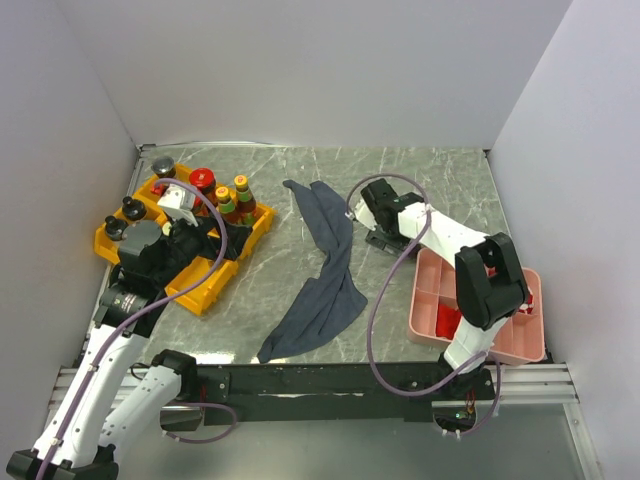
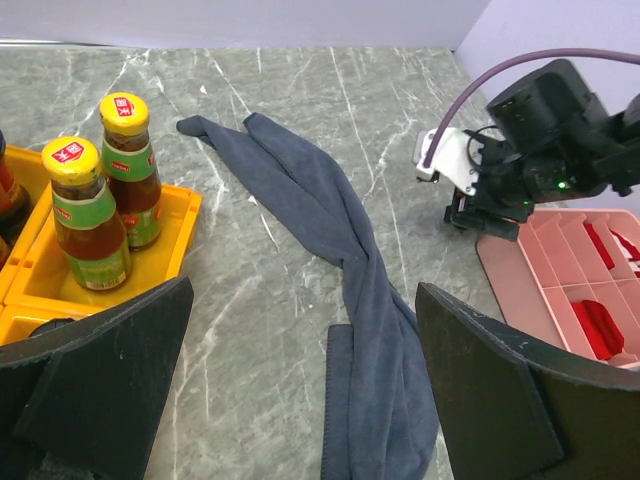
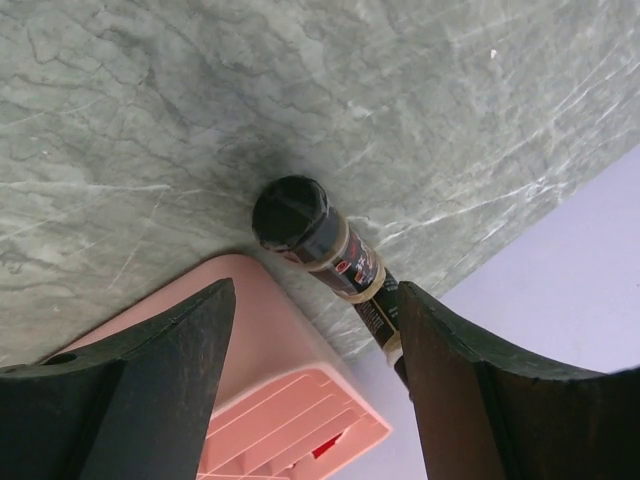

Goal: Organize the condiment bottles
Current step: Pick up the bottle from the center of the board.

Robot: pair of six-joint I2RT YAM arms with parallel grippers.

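My right gripper lowers beside the pink tray's far corner next, bringing its open fingers around the black cap (image 3: 297, 221) still ahead of them.
Several condiment bottles stand in the yellow trays (image 1: 200, 300) at the left: a red-lidded jar (image 1: 203, 180), a silver-capped shaker (image 1: 163, 167), two orange-capped sauce bottles (image 1: 233, 197) and two tiny black-capped bottles (image 1: 125, 217). The sauce bottles (image 2: 108, 190) also show in the left wrist view. My left gripper (image 1: 228, 245) (image 2: 305, 330) is open and empty by the trays' right edge. My right gripper (image 1: 378, 238) (image 3: 315, 300) is open, pointing down beside the pink tray's far corner. A small black-capped bottle (image 3: 320, 240) lies tilted between its fingers, its lower end by the right finger.
A grey-blue cloth (image 1: 325, 270) (image 2: 330, 230) lies twisted across the middle of the marble table. The pink tray (image 1: 500, 340) (image 2: 520, 270) (image 3: 270, 340) with red packets sits at the front right. White walls close in the sides and back.
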